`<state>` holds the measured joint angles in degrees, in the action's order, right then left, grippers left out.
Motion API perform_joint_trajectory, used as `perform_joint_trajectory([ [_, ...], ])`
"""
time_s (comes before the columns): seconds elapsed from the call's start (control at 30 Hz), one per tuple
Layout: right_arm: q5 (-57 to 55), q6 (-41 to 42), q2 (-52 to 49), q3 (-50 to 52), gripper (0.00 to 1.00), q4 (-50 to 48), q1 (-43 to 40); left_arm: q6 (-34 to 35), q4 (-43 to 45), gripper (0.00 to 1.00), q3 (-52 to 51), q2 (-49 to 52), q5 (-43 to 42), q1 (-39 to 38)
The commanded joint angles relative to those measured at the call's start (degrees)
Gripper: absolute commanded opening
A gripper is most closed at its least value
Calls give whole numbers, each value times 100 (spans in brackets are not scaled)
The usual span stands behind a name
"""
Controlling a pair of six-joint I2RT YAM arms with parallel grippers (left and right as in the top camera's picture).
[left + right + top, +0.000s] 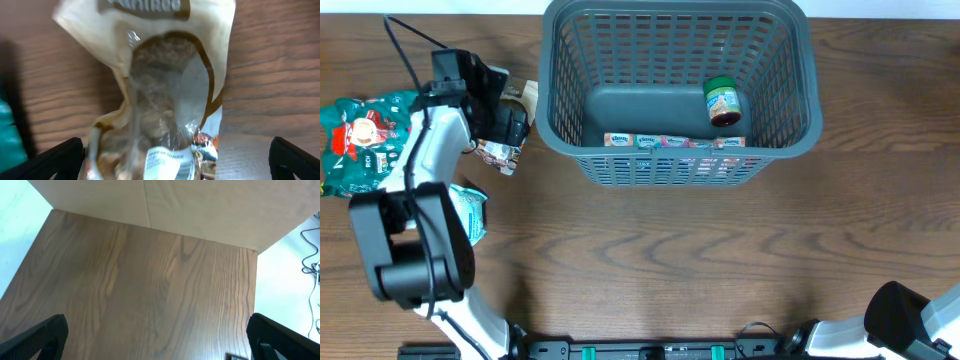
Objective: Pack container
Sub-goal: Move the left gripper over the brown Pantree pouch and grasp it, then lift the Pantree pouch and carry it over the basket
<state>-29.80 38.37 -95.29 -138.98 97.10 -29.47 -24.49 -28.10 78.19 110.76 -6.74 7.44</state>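
My left gripper needs to move down next over the snack bag's clear window (pixel 156 117), which is below it between its wide-open fingers, and close on the bag.
The container (pixel 800 120), a large dark grey slotted basket, stands at the back centre. Inside it are a green-lidded jar (pixel 722 101) and a long flat pack (pixel 670 141) along the near wall. My left gripper (pixel 513 125) is just left of the basket, over a cream and brown snack bag with a clear window (pixel 501 155). In the left wrist view the bag (pixel 165 90) fills the space between the wide-apart fingers (pixel 175 162), which are open. My right gripper (pixel 157 340) is open and empty over bare wood.
A green printed bag (pixel 360 140) lies at the far left. A teal packet (pixel 472 212) lies beside the left arm. The right arm's elbow (pixel 920 320) shows at the front right corner. The table's far edge (pixel 150 225) shows in the right wrist view.
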Motion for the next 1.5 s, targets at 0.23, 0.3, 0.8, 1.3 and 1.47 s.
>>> perform_joint_trajectory([
  [0.23, -57, 57, -31, 7, 99, 15, -22, -146, 341, 99, 125, 741, -52, 26],
  [0.3, -57, 57, -31, 7, 99, 17, -22, -146, 341, 99, 125, 918, -52, 26],
  [0.8, -55, 57, -31, 9, 99, 17, -22, -140, 319, 6, 138, 1019, -57, 26],
  [1.3, -57, 57, -31, 9, 99, 17, -22, 490, 229, 6, 1266, -1849, -387, -44],
  [1.47, -57, 57, -31, 9, 99, 17, -22, 485, 361, 6, 1526, -2776, -1231, -328],
])
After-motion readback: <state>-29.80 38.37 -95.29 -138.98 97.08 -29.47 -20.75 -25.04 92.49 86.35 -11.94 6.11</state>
